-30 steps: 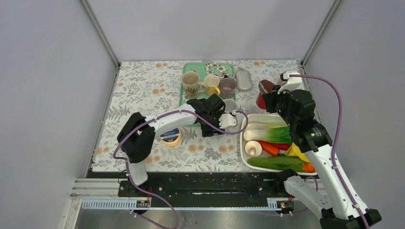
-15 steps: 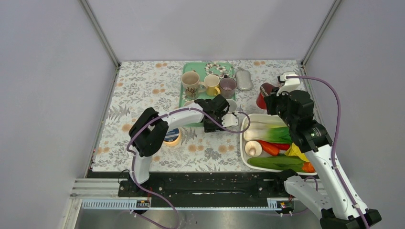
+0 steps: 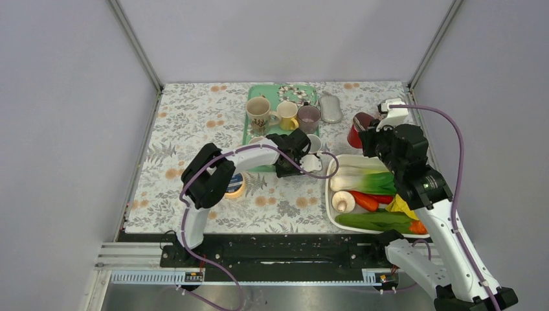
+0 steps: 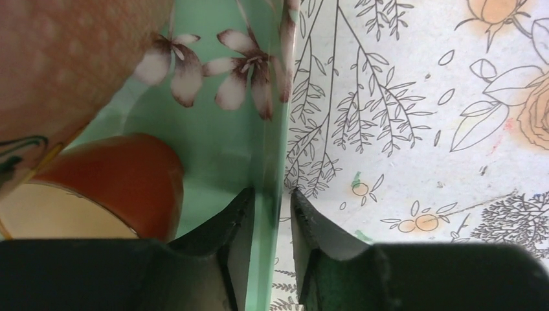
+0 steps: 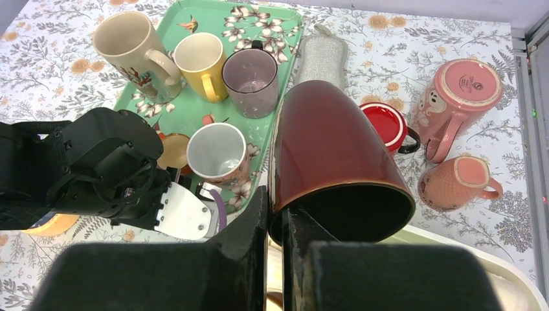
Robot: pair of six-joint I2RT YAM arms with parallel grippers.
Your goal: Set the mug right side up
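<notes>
My right gripper moves outward and to its left in the top view, over the tray's empty flowered far corner next, then lowers the mug and releases.
A dark red mug (image 5: 330, 142) is held off the table at the back right (image 3: 358, 127). It is tilted, with its open mouth towards the wrist camera. My right gripper (image 5: 275, 214) is shut on its rim, one finger inside and one outside; the top view shows it too (image 3: 370, 137). My left gripper (image 4: 272, 194) is closed around the raised edge of the green tray (image 4: 213, 129), at the tray's near end (image 3: 280, 144). In the left wrist view the tray lies left of the fingers and the tablecloth right.
The tray (image 5: 194, 110) holds a cream mug (image 5: 133, 42), a yellow mug (image 5: 201, 61), a purple mug (image 5: 251, 72), a floral mug (image 5: 217, 152) and a small orange cup (image 4: 116, 175). An upside-down pink mug (image 5: 463, 91), a pink jug (image 5: 456, 181) and a red cup (image 5: 385, 123) stand right. A vegetable tray (image 3: 336, 223) is near right.
My left arm has swung its elbow to the right and its gripper has moved back to the tray's edge. My right gripper with the red mug has barely shifted.
</notes>
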